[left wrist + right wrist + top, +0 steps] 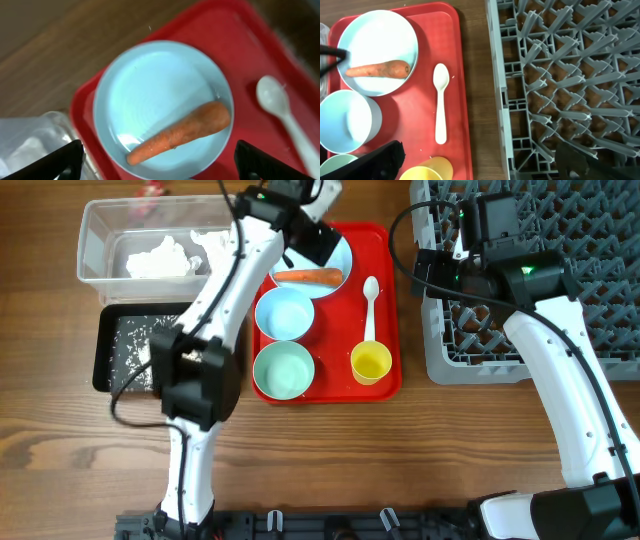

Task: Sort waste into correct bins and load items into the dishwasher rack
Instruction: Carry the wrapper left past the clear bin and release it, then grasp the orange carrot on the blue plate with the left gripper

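The open left gripper lowers its fingers onto the carrot's slimmer half (298, 276) next, which fits between them. The orange carrot lies on the plate (345, 255) below the gripper.
An orange carrot (310, 277) lies on the light-blue plate (345, 255) at the back of the red tray. My left gripper (160, 165) hovers open and empty just above the carrot (180, 132) and the plate (160, 85). The blue bowl (285, 313), green bowl (283, 370), yellow cup (371, 363) and white spoon (370, 305) also sit on the tray. My right gripper (480, 165) is open and empty above the gap between the tray and the grey rack (600, 270). Napkins (160, 255) lie in the clear tub; rice grains (135, 340) lie in the black tray.
The red serving tray (385, 260) lies mid-table between the bins on the left and the rack on the right. A small red wrapper (150, 188) shows at the tub's far edge. Bare wood runs along the front.
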Robot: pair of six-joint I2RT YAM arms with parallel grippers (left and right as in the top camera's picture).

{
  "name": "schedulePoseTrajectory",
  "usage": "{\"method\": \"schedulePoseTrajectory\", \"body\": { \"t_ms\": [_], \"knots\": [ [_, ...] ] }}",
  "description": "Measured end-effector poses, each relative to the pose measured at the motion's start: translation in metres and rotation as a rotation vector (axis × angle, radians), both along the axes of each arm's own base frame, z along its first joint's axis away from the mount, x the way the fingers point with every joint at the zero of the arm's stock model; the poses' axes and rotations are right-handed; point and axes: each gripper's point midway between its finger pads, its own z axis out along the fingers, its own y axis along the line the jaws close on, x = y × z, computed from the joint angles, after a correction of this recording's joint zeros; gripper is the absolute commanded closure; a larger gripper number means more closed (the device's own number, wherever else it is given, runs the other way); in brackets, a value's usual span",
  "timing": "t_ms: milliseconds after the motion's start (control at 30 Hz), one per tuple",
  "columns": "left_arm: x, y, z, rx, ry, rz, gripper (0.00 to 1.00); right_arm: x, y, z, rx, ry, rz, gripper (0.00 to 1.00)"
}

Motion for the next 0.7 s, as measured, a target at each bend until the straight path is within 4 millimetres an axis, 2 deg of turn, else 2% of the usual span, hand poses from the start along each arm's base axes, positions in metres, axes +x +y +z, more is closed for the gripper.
{"method": "schedulePoseTrajectory", "body": {
  "t_ms": [133,200,367,600,700],
  "knots": [
    [-0.002,0.002,-0.056,0.07,0.091,-0.059,0.1,-0.001,0.0,-0.001,-0.001,0.006,0.0,0.0],
    [-0.003,0.003,-0.07,0.085,0.112,-0.072,0.1,-0.002,0.0,-0.001,0.0,0.007,0.001,0.0],
    [-0.004,0.005,-0.079,0.096,0.128,-0.081,0.13,-0.002,0.0,-0.001,0.001,0.008,0.002,0.0],
    [-0.017,0.003,-0.085,0.083,0.188,-0.105,0.16,-0.002,0.0,-0.001,0.001,0.008,0.002,0.0],
    [-0.019,0.001,-0.093,0.078,0.207,-0.11,0.17,-0.002,0.0,-0.001,0.001,0.011,0.002,0.0]
  ]
}}
